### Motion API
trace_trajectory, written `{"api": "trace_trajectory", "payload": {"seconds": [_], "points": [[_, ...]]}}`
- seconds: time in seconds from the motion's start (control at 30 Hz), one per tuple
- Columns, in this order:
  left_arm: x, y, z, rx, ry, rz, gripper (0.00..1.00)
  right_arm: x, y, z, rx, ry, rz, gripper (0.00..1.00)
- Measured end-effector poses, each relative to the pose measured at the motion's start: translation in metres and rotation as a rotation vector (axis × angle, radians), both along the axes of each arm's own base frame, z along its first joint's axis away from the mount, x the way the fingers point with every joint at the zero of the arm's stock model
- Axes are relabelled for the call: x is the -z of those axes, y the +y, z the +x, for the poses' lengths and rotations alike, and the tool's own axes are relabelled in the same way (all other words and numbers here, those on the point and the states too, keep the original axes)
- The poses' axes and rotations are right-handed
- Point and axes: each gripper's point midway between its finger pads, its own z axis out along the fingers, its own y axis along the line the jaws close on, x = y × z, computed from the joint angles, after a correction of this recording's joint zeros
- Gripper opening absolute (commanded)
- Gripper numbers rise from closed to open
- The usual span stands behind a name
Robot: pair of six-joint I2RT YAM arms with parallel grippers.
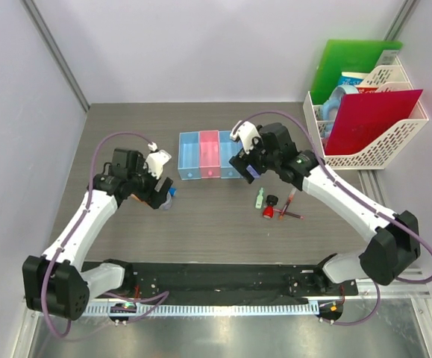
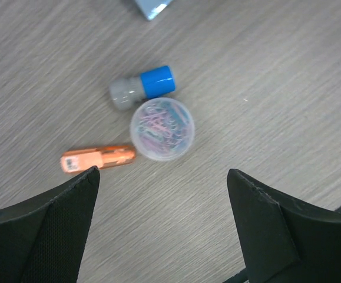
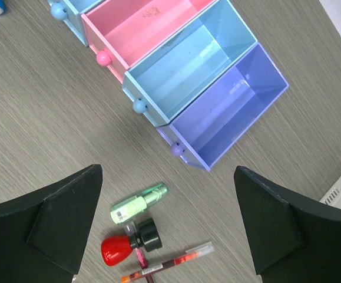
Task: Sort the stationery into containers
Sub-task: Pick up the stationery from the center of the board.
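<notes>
The fingers of my left gripper are open wider than the clear round tub of paper clips below, so I should next lower them around the tub's sides and close.
The row of four joined bins (image 1: 201, 155) stands mid-table; the right wrist view shows the pink (image 3: 141, 29), light blue (image 3: 188, 65) and purple-blue (image 3: 229, 103) ones empty. My left gripper (image 1: 163, 200) is open and empty above an orange piece (image 2: 98, 159), a clear round tub of paper clips (image 2: 162, 130) and a blue-and-grey piece (image 2: 142, 87); its jaws (image 2: 162, 172) stand wide apart. My right gripper (image 1: 247, 170), open and empty (image 3: 167, 169), hovers over the bins' right end, above a green piece (image 3: 138, 203), a red-black cap (image 3: 129, 242) and thin dark-red pens (image 3: 167, 262).
A white mesh file rack (image 1: 380, 149) with a red folder (image 1: 372, 119) and a green folder (image 1: 350, 67) stands at the back right. Grey walls close the left and back sides. The green piece (image 1: 260, 198) and the pens (image 1: 290, 205) lie just in front of the bins.
</notes>
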Motion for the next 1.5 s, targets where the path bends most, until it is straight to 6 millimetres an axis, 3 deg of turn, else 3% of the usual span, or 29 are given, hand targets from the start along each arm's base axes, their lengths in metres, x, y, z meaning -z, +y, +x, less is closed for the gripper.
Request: {"api": "trace_trajectory", "payload": {"seconds": [0.2,0.43,0.73,0.9,1.0,1.17,1.27,1.37,1.5], "points": [[0.032,-0.008,-0.005,0.08,0.112,0.001,0.86,-0.01,-0.014,-0.017,-0.011,-0.042,-0.005,1.0],[0.07,-0.008,0.001,0.101,0.22,0.04,0.86,0.001,-0.024,-0.026,-0.018,-0.042,-0.04,0.99],[0.078,-0.01,0.014,0.119,0.229,0.051,0.82,0.007,-0.031,-0.035,-0.016,-0.037,-0.05,1.0],[0.085,-0.011,0.016,0.121,0.244,0.052,0.67,0.005,-0.035,-0.035,-0.005,-0.051,-0.055,1.0],[0.09,-0.011,0.015,0.121,0.259,0.055,0.49,0.004,-0.037,-0.034,0.004,-0.06,-0.061,0.99],[0.088,-0.012,0.018,0.128,0.256,0.051,0.12,0.0,-0.042,-0.034,0.024,-0.082,-0.063,1.0],[0.082,-0.012,0.016,0.136,0.27,0.056,0.0,-0.004,-0.047,-0.035,0.037,-0.099,-0.063,1.0],[0.063,-0.016,0.02,0.161,0.266,0.053,0.0,-0.007,-0.054,-0.035,0.054,-0.115,-0.066,1.0],[0.011,-0.027,0.029,0.208,0.168,0.043,0.0,-0.011,-0.07,-0.03,0.102,-0.132,-0.066,0.99]]}}
